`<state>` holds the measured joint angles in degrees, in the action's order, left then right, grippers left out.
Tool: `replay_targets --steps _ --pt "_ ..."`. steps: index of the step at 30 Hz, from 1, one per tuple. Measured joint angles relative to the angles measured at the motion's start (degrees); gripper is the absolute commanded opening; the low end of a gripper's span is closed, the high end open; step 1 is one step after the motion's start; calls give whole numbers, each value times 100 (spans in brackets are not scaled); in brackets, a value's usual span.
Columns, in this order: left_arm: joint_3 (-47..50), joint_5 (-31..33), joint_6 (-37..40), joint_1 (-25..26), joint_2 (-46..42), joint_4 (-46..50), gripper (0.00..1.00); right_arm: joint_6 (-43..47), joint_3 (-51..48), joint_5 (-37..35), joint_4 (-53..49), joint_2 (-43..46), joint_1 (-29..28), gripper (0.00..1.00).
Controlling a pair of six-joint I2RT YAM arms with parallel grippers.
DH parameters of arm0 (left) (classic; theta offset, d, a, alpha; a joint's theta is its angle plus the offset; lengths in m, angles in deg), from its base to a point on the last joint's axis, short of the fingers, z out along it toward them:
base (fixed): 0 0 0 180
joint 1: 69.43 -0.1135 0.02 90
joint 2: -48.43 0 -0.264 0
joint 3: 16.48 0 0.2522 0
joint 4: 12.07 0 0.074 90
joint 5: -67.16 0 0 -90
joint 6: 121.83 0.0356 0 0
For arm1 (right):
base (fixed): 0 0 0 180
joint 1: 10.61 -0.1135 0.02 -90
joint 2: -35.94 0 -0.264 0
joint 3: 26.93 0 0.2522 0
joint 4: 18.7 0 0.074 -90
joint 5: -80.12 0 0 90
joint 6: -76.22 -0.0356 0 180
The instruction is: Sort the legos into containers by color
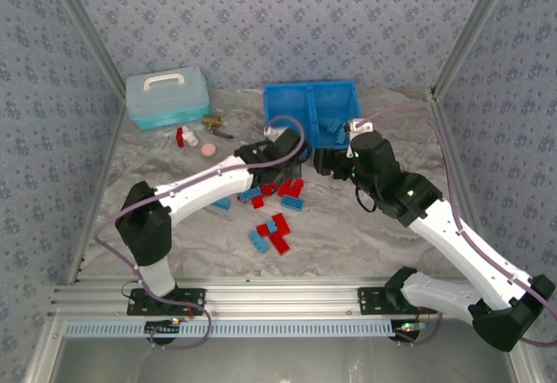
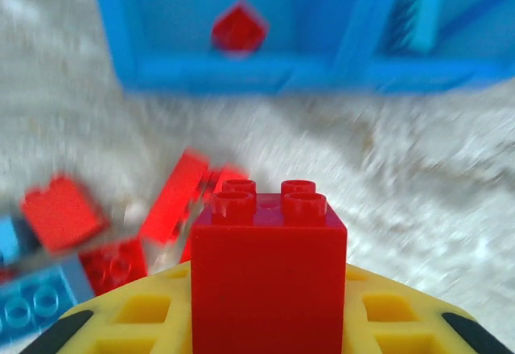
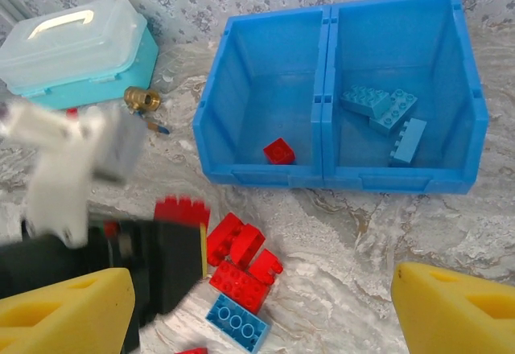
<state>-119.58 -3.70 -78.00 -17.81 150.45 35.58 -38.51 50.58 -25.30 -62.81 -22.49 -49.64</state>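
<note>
The robot's left gripper needs to move outward next, past the blue bin's near side and over the section of the bin with one red lego [image 1: 288, 104], and release its red lego there because the colors match.
My left gripper [image 2: 268, 310] is shut on a red lego [image 2: 268, 269], held studs forward between the yellow fingers [image 2: 133, 322]. It hovers just short of the blue bin [image 2: 233, 72]. The bin's left compartment holds one red lego [image 3: 279, 151]; the right compartment holds light blue legos [image 3: 380, 109]. In the top view the left gripper [image 1: 259, 151] sits in front of the bin [image 1: 311, 104]. More red and light blue legos [image 1: 280, 190] lie scattered on the table. My right gripper [image 3: 261, 290] is open and empty above bare table to the right of the red pile [image 3: 241, 261].
A pale teal lidded box [image 1: 167, 96] stands at the back left. Beside it are a red-and-white bottle [image 1: 184, 136], a pink disc [image 1: 208, 150] and a brass fitting [image 3: 141, 98]. Patterned walls enclose the marble table [image 1: 365, 226].
</note>
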Motion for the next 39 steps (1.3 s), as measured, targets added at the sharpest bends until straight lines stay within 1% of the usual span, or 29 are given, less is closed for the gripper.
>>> replay_targets --steps 4,8,12,17,19,23,24,25,26,29,32,34,36,38,39 --pt "-1403 192 614 -398 776 -98 21 -92 -42 -107 -101 138 -4 86" --pt "-2726 367 1174 -741 1912 -66 21 -168 -164 -205 -188 361 -52 86" --pt "-3866 455 1502 -960 3067 199 24 -240 -245 -319 -352 612 -83 86" --pt "-4339 426 1646 -1115 3748 459 34 -319 -332 -391 -514 756 -122 86" --pt "-4415 400 1646 -1150 3856 538 41 -341 -361 -396 -531 754 -138 87" --pt "-4465 315 1624 -1167 3877 658 47 -385 -413 -396 -579 754 -208 87" --pt "-4487 291 1626 -1165 3871 660 51 -404 -426 -396 -579 754 -219 87" --pt "-4487 269 1641 -1165 3845 664 55 -422 -437 -398 -581 748 -227 87" --pt "-4487 236 1637 -1165 3816 669 56 -437 -455 -400 -584 737 -227 87" --pt "-4485 140 1661 -1165 3635 693 56 -501 -514 -411 -588 662 -238 87" --pt "-4199 57 1722 -1154 3099 675 57 -647 -673 -407 -496 525 -286 88" --pt "-3534 9 1792 -1137 2277 601 59 -748 -839 -337 -372 343 -302 88" --pt "-2686 -79 1893 -1110 1346 214 63 -833 -925 -254 -280 13 -299 87" --pt "-1495 -223 2033 -1095 52 -160 66 -960 -927 -111 -48 -535 -299 88" --pt "-1099 -286 2076 -1091 -398 -275 67 -1027 -927 -28 76 -815 -295 87"
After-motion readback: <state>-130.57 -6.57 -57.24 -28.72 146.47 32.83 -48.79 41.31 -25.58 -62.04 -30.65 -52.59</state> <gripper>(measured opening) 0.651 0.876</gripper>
